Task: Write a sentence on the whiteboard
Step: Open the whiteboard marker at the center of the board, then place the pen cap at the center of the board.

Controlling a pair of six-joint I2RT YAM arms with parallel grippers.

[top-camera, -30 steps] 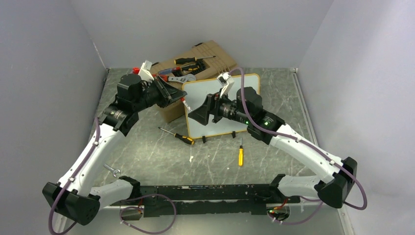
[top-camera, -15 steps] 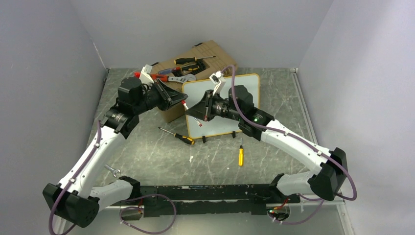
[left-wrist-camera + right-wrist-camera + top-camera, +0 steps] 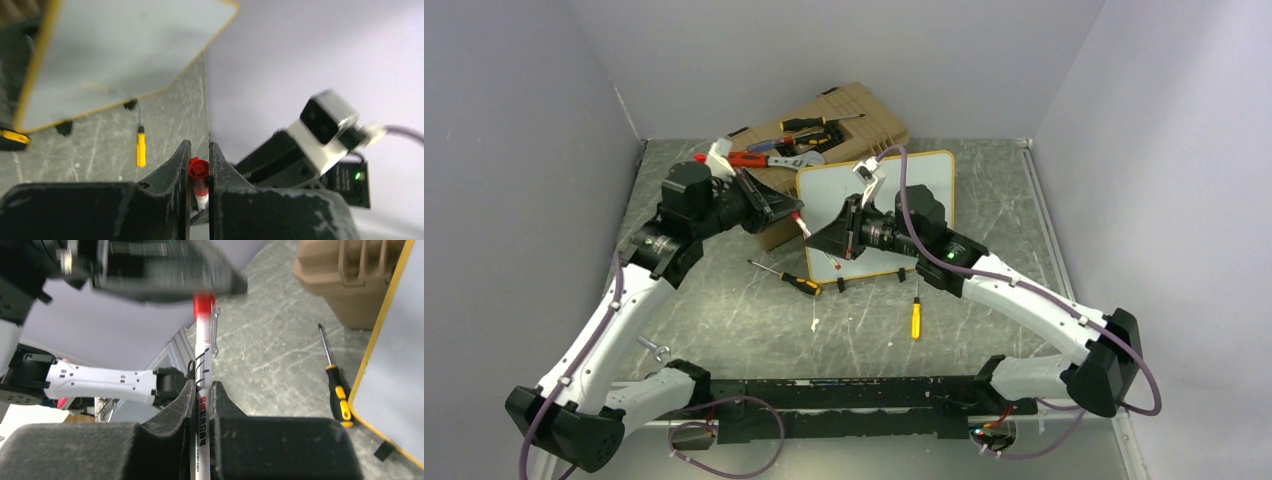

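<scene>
The black-and-yellow screwdriver is on the table, and next my left gripper will pull away from the body (image 3: 204, 345), then go back and down to the table beside it.
The whiteboard (image 3: 924, 175) stands tilted on two black feet at the table's middle, white with a tan-yellow frame; it also shows in the left wrist view (image 3: 115, 50) and at the right edge of the right wrist view (image 3: 400, 365). No sentence shows on its visible surface. In front of its left edge a white marker (image 3: 807, 230) with a red cap is held between both arms. My left gripper (image 3: 796, 215) (image 3: 199, 147) is shut on the red cap (image 3: 198, 169). My right gripper (image 3: 817, 241) (image 3: 202, 385) is shut on the white barrel (image 3: 204, 345).
A tan toolbox (image 3: 864, 110) with loose tools on top sits behind the board's left side. A black-and-yellow screwdriver (image 3: 789, 278) lies left of the board's feet, a yellow one (image 3: 915, 318) in front. A metal wrench lies near the left arm.
My right gripper was open a second ago; it moved left to the marker and shut on its barrel. The left gripper kept its hold on the cap and shifted slightly.
</scene>
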